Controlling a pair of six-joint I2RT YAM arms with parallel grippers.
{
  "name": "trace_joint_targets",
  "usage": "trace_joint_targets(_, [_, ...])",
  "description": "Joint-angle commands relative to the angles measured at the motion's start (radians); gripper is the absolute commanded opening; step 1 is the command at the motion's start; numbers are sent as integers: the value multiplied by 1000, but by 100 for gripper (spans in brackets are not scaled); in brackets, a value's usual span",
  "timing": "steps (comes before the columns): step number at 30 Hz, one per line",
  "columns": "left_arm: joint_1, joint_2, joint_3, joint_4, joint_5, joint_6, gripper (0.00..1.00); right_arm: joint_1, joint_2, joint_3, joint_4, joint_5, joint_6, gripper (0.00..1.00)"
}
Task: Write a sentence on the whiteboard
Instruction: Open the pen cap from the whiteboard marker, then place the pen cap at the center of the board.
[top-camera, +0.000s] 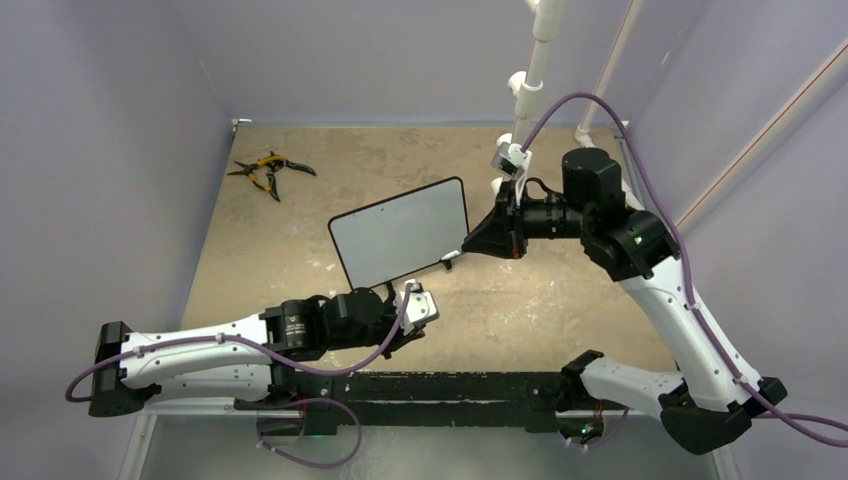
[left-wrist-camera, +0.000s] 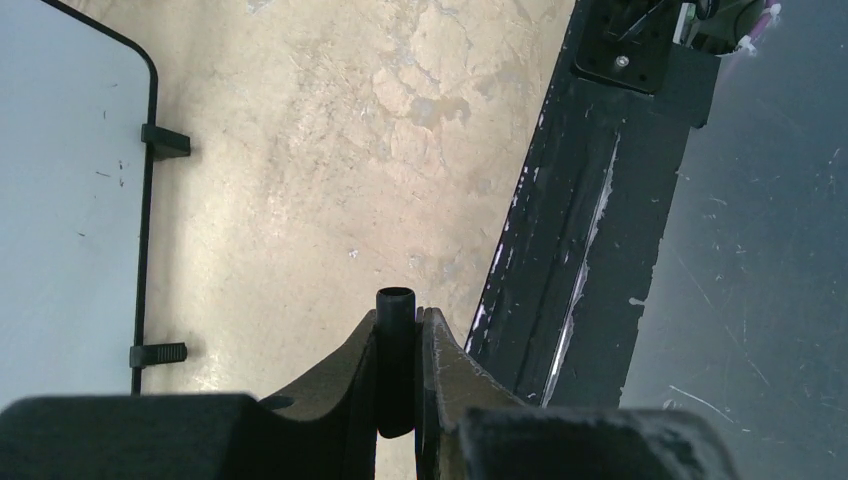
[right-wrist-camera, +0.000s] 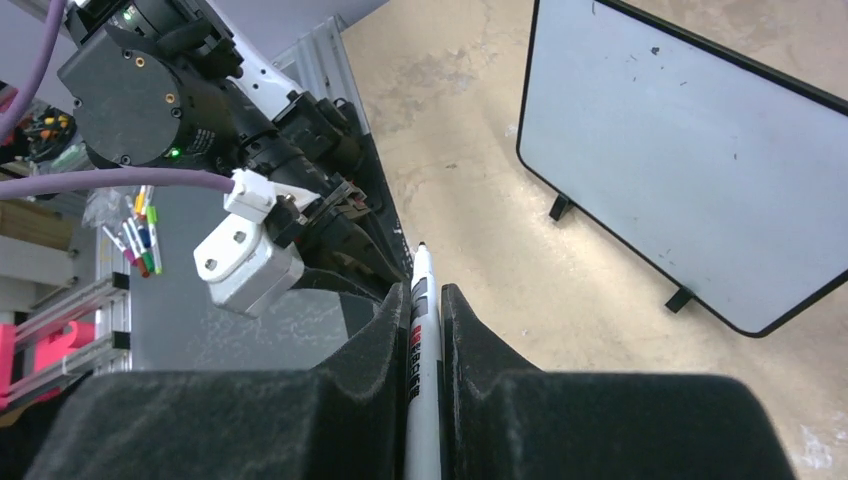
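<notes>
My left gripper will next turn, go down to the clear tabletop before the whiteboard (left-wrist-camera: 322, 322) below it and let go of the cap, because the marker's tip is bare.
The whiteboard (top-camera: 400, 232) stands tilted at mid-table on its two black feet, also visible in the left wrist view (left-wrist-camera: 60, 200) and the right wrist view (right-wrist-camera: 680, 170). No sentence shows on it, only a few small dark specks. My right gripper (top-camera: 472, 243) hovers just off the board's right edge, shut on a white marker (right-wrist-camera: 422, 310) whose tip (top-camera: 450, 258) pokes out toward the board's lower right corner. My left gripper (top-camera: 408, 333) sits in front of the board's near edge, shut on a short black marker cap (left-wrist-camera: 396, 340).
Yellow-handled pliers (top-camera: 270, 172) lie at the back left of the table. A white pipe (top-camera: 535, 70) rises at the back right. A black rail (top-camera: 450, 385) runs along the near edge between the arm bases. Purple walls close in both sides.
</notes>
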Motion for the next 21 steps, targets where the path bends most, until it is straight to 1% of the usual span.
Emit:
trace_joint_targets(1, [-4, -8, 3, 9, 12, 24, 0, 2, -15, 34, -10, 58, -17, 0])
trace_joint_targets(6, [-3, -5, -8, 56, -37, -38, 0, 2, -17, 10, 4, 132, -9, 0])
trace_joint_targets(9, [-3, 14, -7, 71, -113, -105, 0, 2, -38, -26, 46, 169, 12, 0])
trace_joint_targets(13, [-3, 55, -33, 122, -164, -232, 0, 2, -100, -132, 164, 215, 61, 0])
trace_joint_targets(17, [10, 123, -77, 166, -242, -354, 0, 2, -185, -260, 311, 313, 97, 0])
trace_joint_targets(19, [28, 166, -95, 190, -268, -397, 0, 2, -226, -312, 377, 384, 102, 0])
trace_joint_targets(21, [47, 202, -111, 218, -278, -436, 0, 2, -255, -364, 435, 417, 111, 0])
